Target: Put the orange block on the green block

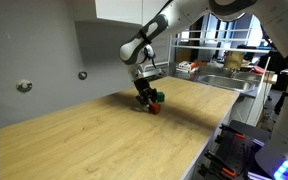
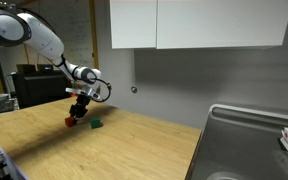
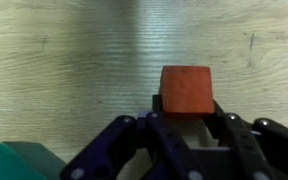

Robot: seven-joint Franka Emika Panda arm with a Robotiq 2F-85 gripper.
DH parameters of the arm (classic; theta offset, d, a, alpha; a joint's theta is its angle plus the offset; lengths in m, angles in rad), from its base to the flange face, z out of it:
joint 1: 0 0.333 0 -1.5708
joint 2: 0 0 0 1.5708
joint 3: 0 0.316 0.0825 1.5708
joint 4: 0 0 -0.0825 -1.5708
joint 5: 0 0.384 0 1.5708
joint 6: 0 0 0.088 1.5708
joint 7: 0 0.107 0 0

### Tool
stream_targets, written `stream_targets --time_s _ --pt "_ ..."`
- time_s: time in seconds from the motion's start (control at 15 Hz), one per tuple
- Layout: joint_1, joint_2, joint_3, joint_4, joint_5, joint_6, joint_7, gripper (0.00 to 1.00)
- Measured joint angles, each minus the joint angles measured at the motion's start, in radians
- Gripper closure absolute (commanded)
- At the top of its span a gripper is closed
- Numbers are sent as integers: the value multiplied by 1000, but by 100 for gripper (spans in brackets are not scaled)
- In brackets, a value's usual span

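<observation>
The green block's top (image 2: 95,122) (image 3: 22,160) is to the left of my gripper in the wrist view. I should lift the low orange block clear, move it across above the green block, lower it and release it.
The orange block (image 3: 187,88) sits between the fingertips of my gripper (image 3: 187,112) in the wrist view, and the fingers are closed against its sides. In both exterior views the gripper (image 1: 146,99) (image 2: 78,114) is low over the wooden table with the orange block (image 1: 153,108) (image 2: 70,122) at its tips, at or just above the surface. The green block (image 2: 96,124) lies on the table a short way beside the gripper. It also shows in an exterior view (image 1: 159,98) and at the lower left corner of the wrist view (image 3: 19,160).
The wooden table (image 1: 94,140) ends at a steel sink (image 2: 244,140) on one side. A grey wall with knobs (image 1: 24,86) stands behind. Shelves with clutter (image 1: 224,62) are beyond the sink.
</observation>
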Motion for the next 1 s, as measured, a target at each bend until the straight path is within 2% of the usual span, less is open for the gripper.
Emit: stream_targets --time_s 0.53,1.0 --pt "-18 -146 -30 28 -60 -27 -13 82" --pt "-122 -177 -73 66 -84 -32 -107 82"
